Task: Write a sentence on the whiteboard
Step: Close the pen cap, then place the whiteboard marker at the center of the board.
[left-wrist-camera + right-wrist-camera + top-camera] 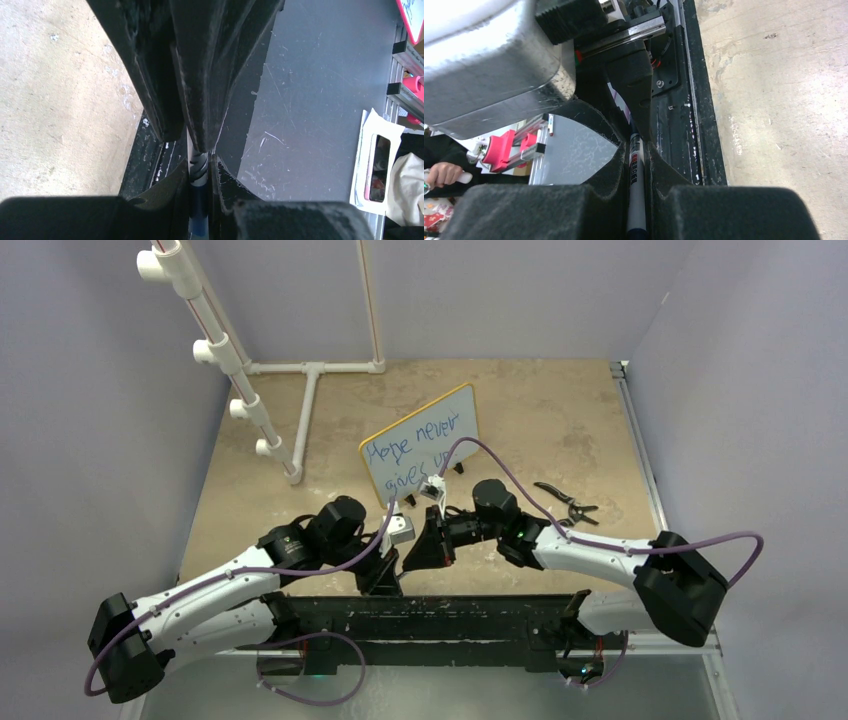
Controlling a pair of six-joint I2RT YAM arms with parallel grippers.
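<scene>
My right gripper holds the marker, and the sentence (415, 440) is already complete on the whiteboard. My gripper will swing outward, lower the marker onto the bare tabletop between the board and the pliers and let go of it.
The whiteboard (462, 400) stands tilted at mid-table on small black feet, and the sentence (415, 440) on it reads "Hope never gives up" in blue, in two lines. Both grippers meet tip to tip just in front of it, near the table's front edge. A marker is held between them. My left gripper (392, 565) (200, 175) is shut on the marker's blue end (199, 210). My right gripper (420, 552) (637, 155) is shut on the marker's white printed barrel (636, 185). The right gripper's fingers (200, 75) fill the top of the left wrist view.
Black pliers (565, 505) lie to the right of the board. A white PVC pipe frame (310, 370) stands at the back left. A black rail (430, 615) runs along the table's front edge, right under the grippers.
</scene>
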